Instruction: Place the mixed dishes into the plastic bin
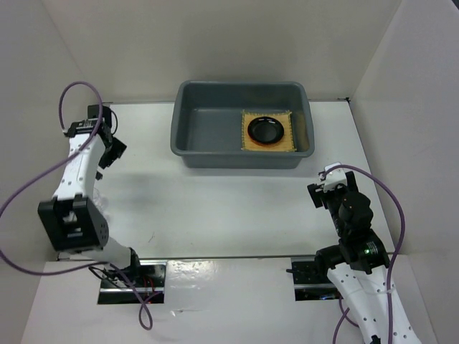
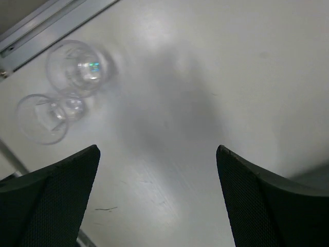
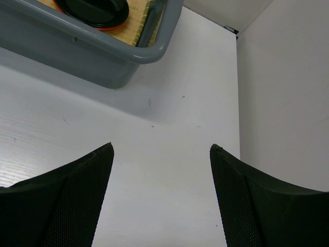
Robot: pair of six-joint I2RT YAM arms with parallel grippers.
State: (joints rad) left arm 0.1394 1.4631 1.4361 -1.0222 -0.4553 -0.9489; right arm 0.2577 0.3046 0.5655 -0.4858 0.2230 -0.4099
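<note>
I need to move my left gripper back toward the metal bar next, then down onto the clear glass cup's bin-side rim (image 1: pixel 106 201) (image 2: pixel 100 75).
The grey plastic bin (image 1: pixel 244 153) stands at the back middle of the table. At its right end lies the tan woven mat (image 1: pixel 290 118), with the black plate (image 1: pixel 266 129) on it. The right wrist view shows the bin's corner (image 3: pixel 92 56), the mat (image 3: pixel 131 28), the black plate (image 3: pixel 97 10) and an orange plate rim (image 3: pixel 105 28) under it. A clear glass cup (image 2: pixel 77 67) stands on the table ahead of my left gripper (image 2: pixel 158 149), with a second round glass shape (image 2: pixel 43 118) beside it. My left gripper (image 1: pixel 113 149) is open and empty. My right gripper (image 1: pixel 319 188) (image 3: pixel 162 146) is open over bare table.
White walls enclose the table on the left, back and right; the right wall (image 3: pixel 282 92) is close to my right gripper. A metal rail (image 2: pixel 46 25) runs just beyond the glass.
</note>
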